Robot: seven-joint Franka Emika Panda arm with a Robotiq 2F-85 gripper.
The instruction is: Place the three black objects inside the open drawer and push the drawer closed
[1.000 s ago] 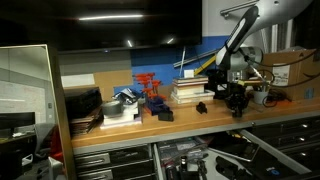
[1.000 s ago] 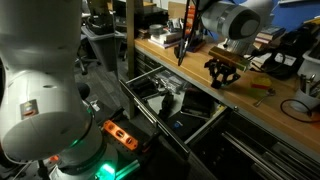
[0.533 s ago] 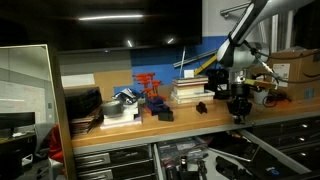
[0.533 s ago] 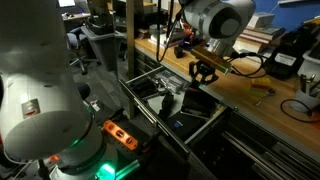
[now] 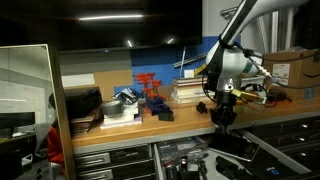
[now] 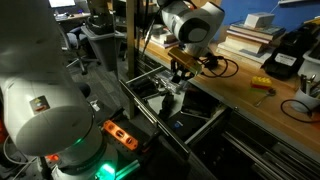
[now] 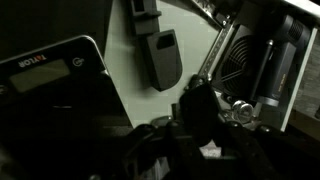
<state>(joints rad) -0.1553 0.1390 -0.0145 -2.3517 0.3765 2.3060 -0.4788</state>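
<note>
The drawer's bare bottom by the grey handset's end (image 7: 148,107) is below and left in the wrist view, so my gripper next needs to lower the block there and release.
My gripper (image 5: 222,113) is shut on one of the three black objects (image 7: 196,108), a small chunky matte piece. In an exterior view the gripper (image 6: 180,76) hangs just past the bench's front edge, above the open drawer (image 6: 150,112). Two more black objects rest on the bench top, one near the red-handled hex keys (image 5: 165,115) and one beside the arm (image 5: 203,107). In the wrist view the gripper (image 7: 200,130) and its load are dark and hard to separate. Below them lie drawer contents: a dark slab (image 7: 50,95) and a grey handset (image 7: 163,60).
On the bench stand a set of red-handled hex keys, a pile of books (image 5: 188,92), dark flat trays (image 5: 82,103) and a cardboard box (image 5: 290,68). A black and yellow device (image 6: 285,55) sits at the back. A large white robot body (image 6: 40,90) fills the foreground.
The gripper, still shut on the black object, has travelled off the bench top, out over the front edge and lower, to above the open drawer.
</note>
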